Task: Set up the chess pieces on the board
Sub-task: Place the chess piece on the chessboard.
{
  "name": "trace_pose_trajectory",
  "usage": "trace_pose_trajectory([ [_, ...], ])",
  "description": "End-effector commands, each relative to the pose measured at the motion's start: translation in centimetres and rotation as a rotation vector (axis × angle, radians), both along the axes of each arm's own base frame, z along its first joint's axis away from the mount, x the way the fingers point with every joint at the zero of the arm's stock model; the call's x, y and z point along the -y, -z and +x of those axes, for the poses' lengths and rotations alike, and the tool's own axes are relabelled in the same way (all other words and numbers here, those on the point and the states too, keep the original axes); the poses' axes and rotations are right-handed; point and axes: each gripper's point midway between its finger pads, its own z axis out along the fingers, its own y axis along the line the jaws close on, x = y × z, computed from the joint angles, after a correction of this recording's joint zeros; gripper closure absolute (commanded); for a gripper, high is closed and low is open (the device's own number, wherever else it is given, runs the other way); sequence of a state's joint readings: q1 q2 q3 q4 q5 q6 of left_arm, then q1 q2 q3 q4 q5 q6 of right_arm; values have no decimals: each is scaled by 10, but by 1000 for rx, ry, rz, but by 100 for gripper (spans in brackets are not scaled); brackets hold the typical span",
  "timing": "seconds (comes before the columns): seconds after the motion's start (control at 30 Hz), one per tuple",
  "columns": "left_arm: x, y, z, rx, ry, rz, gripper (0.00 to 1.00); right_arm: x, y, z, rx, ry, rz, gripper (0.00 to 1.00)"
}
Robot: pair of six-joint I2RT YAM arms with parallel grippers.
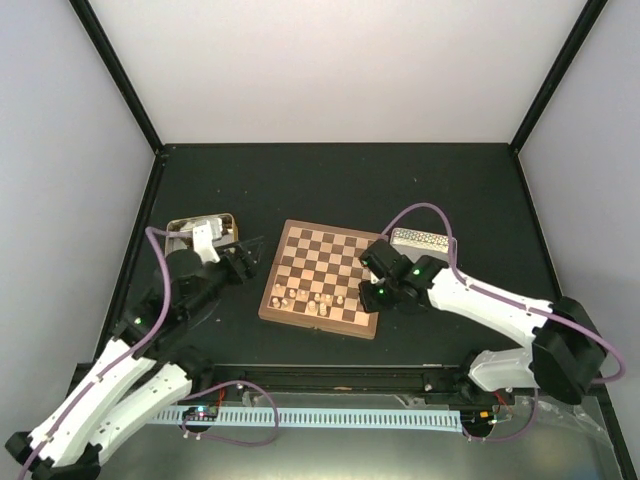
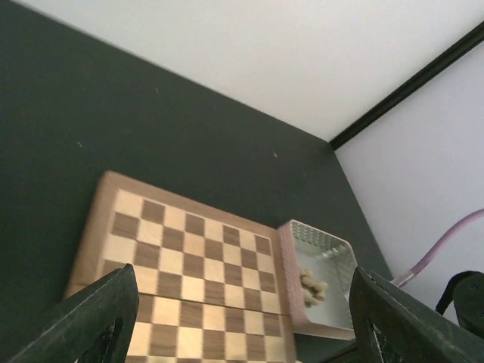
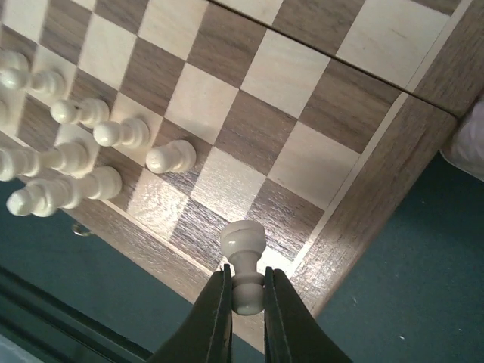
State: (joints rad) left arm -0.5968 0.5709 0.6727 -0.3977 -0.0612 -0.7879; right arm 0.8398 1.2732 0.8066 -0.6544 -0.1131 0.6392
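Observation:
Next, my right gripper shifts down and to the left in the top view and releases the pale chess piece, since the board row's next pale square [image 1: 351,304] [image 3: 226,182] lies empty below it there.
The board [image 1: 325,278] lies mid-table. Several pale chess pieces [image 1: 312,300] stand in its near rows, and in the right wrist view they show at the left [image 3: 113,134]. My right gripper [image 3: 246,291] is shut on a pale chess piece [image 3: 243,240], held just above the board's near right corner [image 3: 363,219]. In the top view that gripper [image 1: 376,291] sits at the board's right edge. My left gripper [image 1: 243,262] hangs left of the board, open with nothing between its fingers [image 2: 98,318]. No dark pieces are on the board.
A white basket [image 1: 420,240] lies against the board's right side; the left wrist view shows this basket [image 2: 333,249] holding a few pale pieces [image 2: 312,286]. A second container [image 1: 205,226] sits at the left behind my left arm. Pale walls bound the table.

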Motion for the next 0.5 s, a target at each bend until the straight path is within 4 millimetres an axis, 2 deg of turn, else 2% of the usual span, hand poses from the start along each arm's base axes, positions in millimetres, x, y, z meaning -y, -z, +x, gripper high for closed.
trace_pose_trajectory([
  [0.0, -37, -5, -18, 52, -31, 292, 21, 12, 5, -5, -12, -71, -185, 99],
  [0.1, -45, -4, -28, 56, -15, 346, 21, 7, 11, -7, -29, -99, -230, 99],
  [0.33, -49, 20, -33, 61, 0, 398, 21, -10, 14, -2, -48, -139, -274, 98],
  [0.47, -51, 18, -35, 73, 0, 402, 21, -17, 18, 0, -65, -162, -301, 97],
])
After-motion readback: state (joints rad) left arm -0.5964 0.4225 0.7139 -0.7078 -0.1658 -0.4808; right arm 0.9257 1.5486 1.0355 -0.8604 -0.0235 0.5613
